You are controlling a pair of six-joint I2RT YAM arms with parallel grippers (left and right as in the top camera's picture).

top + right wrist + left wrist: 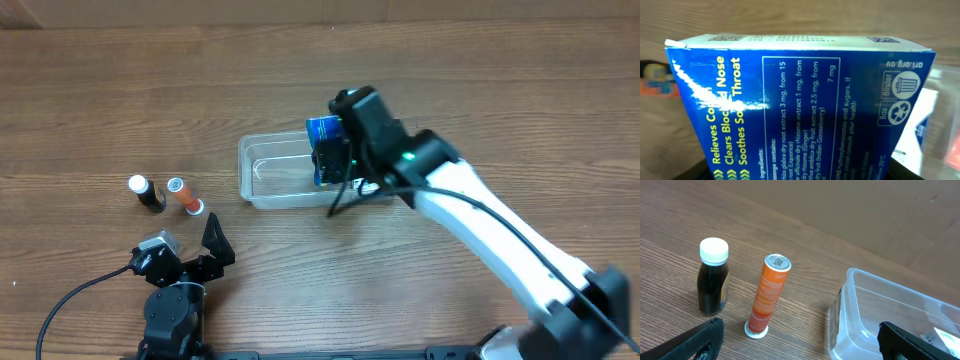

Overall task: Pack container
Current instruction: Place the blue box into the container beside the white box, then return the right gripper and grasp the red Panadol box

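The white packet takes one end of the container (268,172), so the robot's right gripper should lower next toward the container's empty bottom beside the packet and release the blue medicine box.
The clear plastic container (268,172) lies at mid-table. It also shows in the left wrist view (860,305). My right gripper (332,160) is shut on a blue medicine box (324,140) and holds it over the container's middle. The box (800,95) fills the right wrist view, and the gripper's fingers (800,174) barely show at the bottom edge. My left gripper (200,258) is open and empty near the front edge, below-left of the container. Its fingers (800,347) frame the left wrist view.
A small dark bottle with a white cap (147,192) (713,277) and an orange tube (184,196) (769,295) stand left of the container. A white packet (942,337) lies in the container's right end. The cable of the left arm trails along the front edge.
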